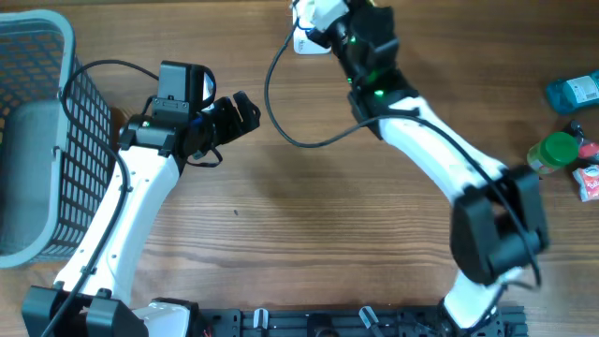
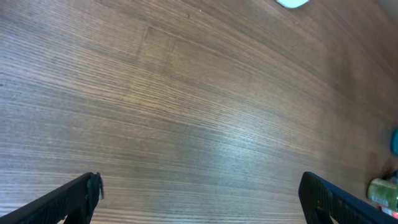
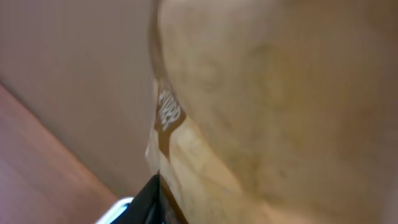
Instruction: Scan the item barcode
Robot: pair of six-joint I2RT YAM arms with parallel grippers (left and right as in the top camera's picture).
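My right gripper needs to carry the packet across and down to the right in the overhead view next. It should release the packet by the teal bottle among other items.
A tan packet (image 3: 267, 106) with a brown band and white lettering fills the right wrist view, pressed against one black finger (image 3: 149, 200). In the overhead view my right gripper (image 1: 323, 13) is at the table's far edge, shut on this packet, which shows only as a pale shape there. Just below it lies a white scanner (image 1: 305, 42). The scanner's edge (image 2: 292, 2) also shows at the top of the left wrist view. My left gripper (image 1: 245, 109) hangs over bare wood left of centre, fingers wide open (image 2: 199, 190) with nothing between them.
A grey mesh basket (image 1: 37, 56) stands at the left edge. At the right edge lie a teal bottle (image 1: 573, 91), a green-capped jar (image 1: 554, 152) and a red packet (image 1: 590, 183). The green jar (image 2: 384, 191) also shows in the left wrist view.
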